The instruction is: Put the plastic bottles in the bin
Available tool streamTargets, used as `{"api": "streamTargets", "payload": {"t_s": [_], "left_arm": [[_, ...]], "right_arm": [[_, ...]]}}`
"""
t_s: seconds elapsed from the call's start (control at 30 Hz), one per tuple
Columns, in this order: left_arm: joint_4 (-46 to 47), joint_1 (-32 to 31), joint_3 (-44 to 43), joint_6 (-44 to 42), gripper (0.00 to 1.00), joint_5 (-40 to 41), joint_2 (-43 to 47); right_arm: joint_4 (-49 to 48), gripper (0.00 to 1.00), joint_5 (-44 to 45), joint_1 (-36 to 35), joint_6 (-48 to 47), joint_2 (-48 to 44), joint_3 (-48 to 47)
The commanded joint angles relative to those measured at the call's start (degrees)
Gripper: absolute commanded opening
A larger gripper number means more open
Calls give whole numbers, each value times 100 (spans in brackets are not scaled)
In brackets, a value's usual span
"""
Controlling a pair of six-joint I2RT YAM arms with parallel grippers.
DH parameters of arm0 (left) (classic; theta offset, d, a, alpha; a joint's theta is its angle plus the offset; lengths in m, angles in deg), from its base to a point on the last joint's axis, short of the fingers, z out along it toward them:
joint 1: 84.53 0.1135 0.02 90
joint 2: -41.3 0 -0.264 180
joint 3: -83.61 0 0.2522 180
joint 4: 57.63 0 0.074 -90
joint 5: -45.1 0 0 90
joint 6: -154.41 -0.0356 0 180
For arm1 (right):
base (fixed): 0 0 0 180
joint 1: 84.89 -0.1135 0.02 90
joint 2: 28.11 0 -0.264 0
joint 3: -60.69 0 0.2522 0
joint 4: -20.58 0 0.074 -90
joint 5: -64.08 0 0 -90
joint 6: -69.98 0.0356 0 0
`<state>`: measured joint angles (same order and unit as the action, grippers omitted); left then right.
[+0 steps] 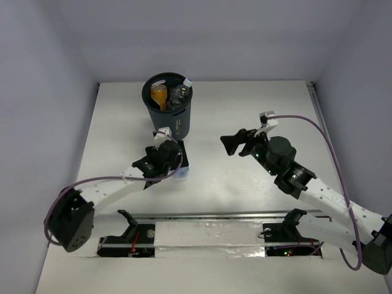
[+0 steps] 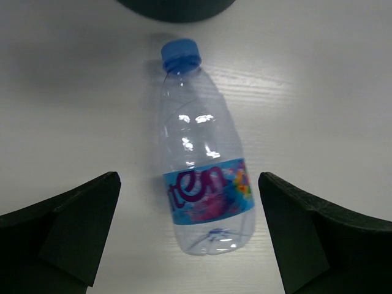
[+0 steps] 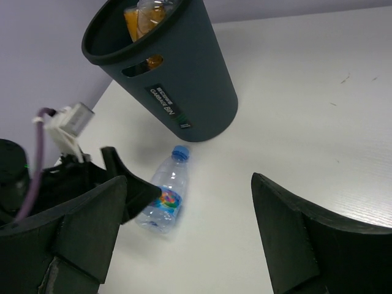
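The bottle's clear middle (image 2: 201, 146) beside the label is below and outward of my left gripper, so the gripper will go down and ease outward to close around it.
A small clear plastic bottle (image 2: 205, 174) with a blue cap and a blue-purple label lies on the table, its cap toward the bin (image 2: 177, 7). My left gripper (image 2: 188, 184) is open right above it, a finger on each side of the label end, apart from it. In the top view the left gripper (image 1: 176, 160) hides most of the bottle (image 1: 184, 174). The dark grey bin (image 1: 166, 107) holds an orange-filled bottle (image 1: 159, 96) and a clear bottle (image 1: 179, 95). My right gripper (image 1: 234, 142) is open and empty above the table's middle, and its view shows the bottle (image 3: 164, 199) and bin (image 3: 184, 79).
White walls close the table in on the left, back and right. A metal rail (image 1: 214, 215) runs across the near edge by the arm bases. A purple cable (image 1: 318, 131) loops over the right arm.
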<state>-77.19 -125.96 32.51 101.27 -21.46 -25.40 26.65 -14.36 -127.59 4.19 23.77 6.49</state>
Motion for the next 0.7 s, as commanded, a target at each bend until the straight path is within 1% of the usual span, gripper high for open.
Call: {"api": "streamTargets", "payload": {"t_s": [0.0, 0.1, 0.13, 0.2, 0.3, 0.37, 0.57, 0.67], "left_arm": [[235, -14, 16, -170, 96, -102, -352], [439, -14, -10, -171, 96, -95, -695], [701, -14, -19, -162, 95, -59, -817], [790, -14, -36, -153, 94, 28, -941], [888, -14, -115, -144, 86, 178, -1205], [923, 38, -203, -214, 84, 213, -1372], [967, 293, -423, -451, 92, 214, -1574], [1046, 451, -467, -592, 93, 126, -1636]], "right_arm": [[-146, 88, -74, 42, -56, 6, -227], [-146, 88, -100, 42, -56, 33, -227], [-154, 87, -118, 42, -56, 33, -218], [-155, 87, -127, 42, -56, 24, -227], [-172, 88, -153, 42, -56, 24, -218], [-181, 87, -179, 42, -48, 33, -209], [-199, 87, -267, 42, -39, 121, -227], [-207, 87, -259, 42, -39, 121, -218]]}}
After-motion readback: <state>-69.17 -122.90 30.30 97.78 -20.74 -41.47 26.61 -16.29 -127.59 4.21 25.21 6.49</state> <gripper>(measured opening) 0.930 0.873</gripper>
